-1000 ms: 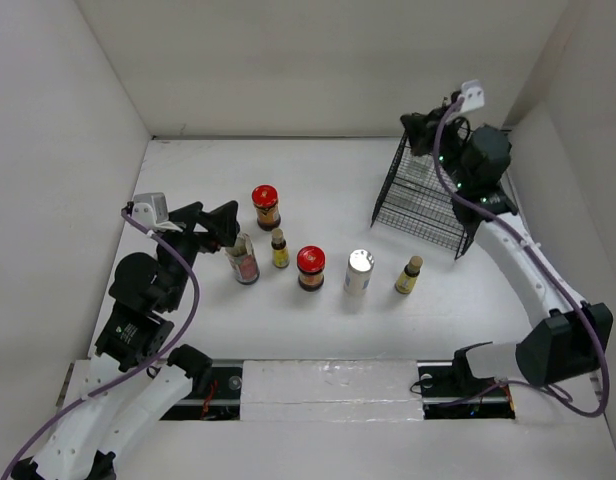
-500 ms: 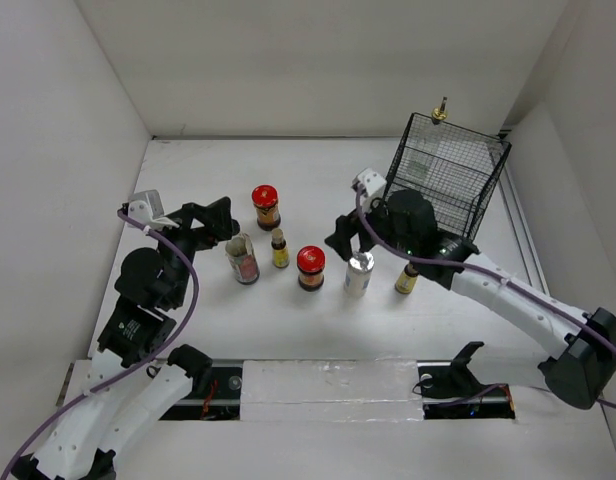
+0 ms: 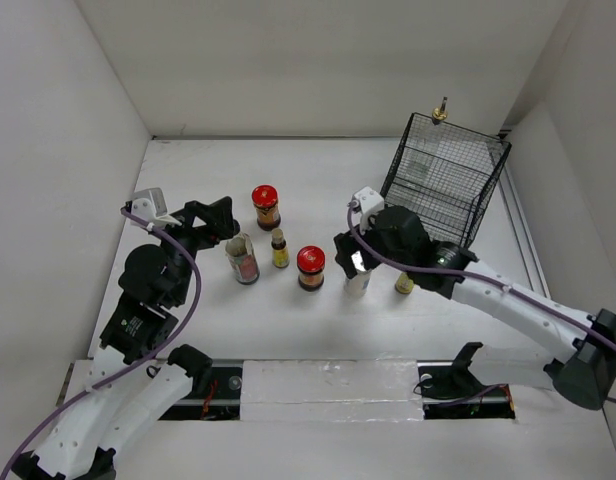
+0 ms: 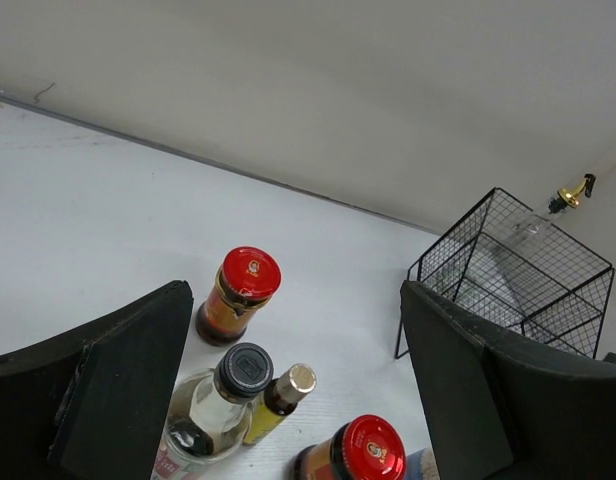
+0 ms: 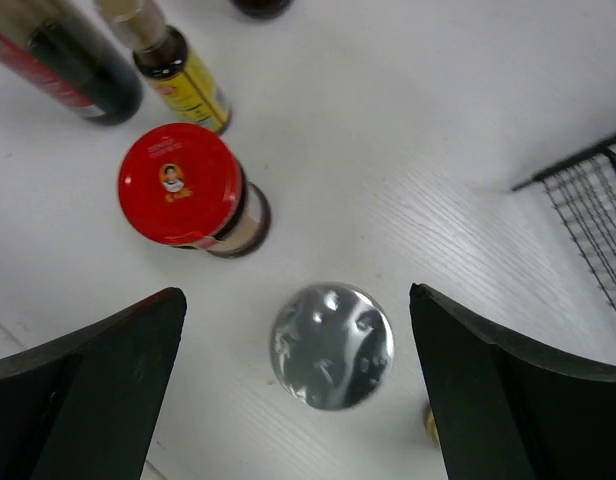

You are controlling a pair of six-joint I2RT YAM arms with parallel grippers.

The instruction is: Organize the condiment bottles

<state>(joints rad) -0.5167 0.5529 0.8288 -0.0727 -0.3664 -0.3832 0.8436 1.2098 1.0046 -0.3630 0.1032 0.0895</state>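
Note:
I will move my right gripper next toward the finger by the basket and lower it around the cap, because the silver cap (image 3: 360, 263) (image 5: 332, 347) is below my open fingers, nearer that finger.
Several condiment bottles stand mid-table. The silver-capped shaker (image 3: 358, 270) (image 5: 333, 345) sits under my right gripper (image 3: 353, 255) (image 5: 296, 292), which is open and straddles it without touching. Around it are two red-lidded jars (image 3: 265, 205) (image 3: 310, 266) (image 5: 183, 185), two small yellow bottles (image 3: 279, 248) (image 3: 406, 282) and the red-labelled clear jar (image 3: 243, 260) (image 4: 243, 372). My left gripper (image 3: 220, 225) (image 4: 295, 290) hangs open above and behind the clear jar, holding nothing. The gold-spouted bottle (image 3: 440, 108) (image 4: 573, 192) stands in the basket.
The black wire basket (image 3: 443, 185) (image 4: 518, 280) stands at the back right near the side wall; its corner (image 5: 588, 200) shows in the right wrist view. White walls close in the table on three sides. My right arm crosses in front of the right-hand yellow bottle.
My right arm left the basket, swung forward and left to the shaker, and its jaws opened. The gold-spouted bottle stayed in the basket. My left gripper drew back slightly from the clear jar.

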